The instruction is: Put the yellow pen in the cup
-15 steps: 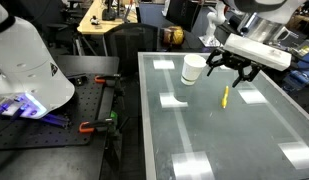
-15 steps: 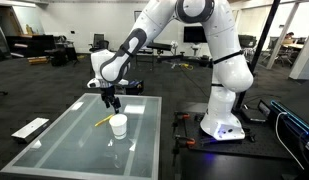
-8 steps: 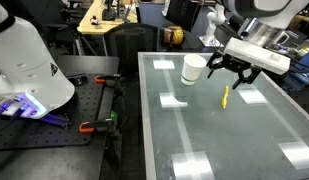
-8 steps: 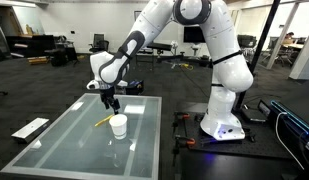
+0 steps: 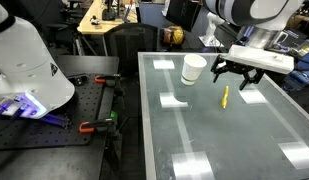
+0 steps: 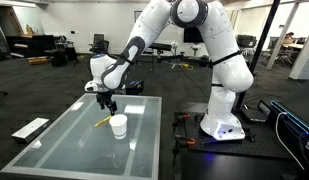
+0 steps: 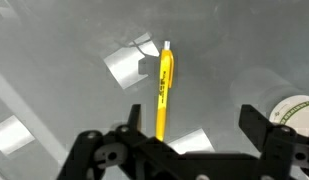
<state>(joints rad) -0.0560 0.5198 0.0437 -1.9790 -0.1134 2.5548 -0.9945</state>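
Observation:
My gripper goes to the left in the wrist view and down onto the pen's plain body point(image 5: 226, 93) point(image 7: 162, 112) next. The pen lies below my gripper, nearer that side's finger.
The yellow pen point(image 5: 225, 96) lies flat on the glass table, a short way from the white cup point(image 5: 193, 69). It shows in the other exterior view point(image 6: 101, 121) next to the cup point(image 6: 118, 126). My gripper point(image 5: 237, 79) hovers just above the pen with its fingers spread and nothing between them. In the wrist view the pen point(image 7: 163, 92) lies lengthwise below the open gripper point(image 7: 194, 125), nearer one finger. The cup's rim point(image 7: 294, 110) shows at the right edge.
The glass table point(image 5: 214, 130) reflects ceiling lights as bright patches. A black bench with clamps point(image 5: 94, 110) and a white robot base point(image 5: 24, 60) stand beside it. Desks and chairs fill the background.
The gripper has shifted sideways away from the cup, toward the pen. The pen and cup have not moved.

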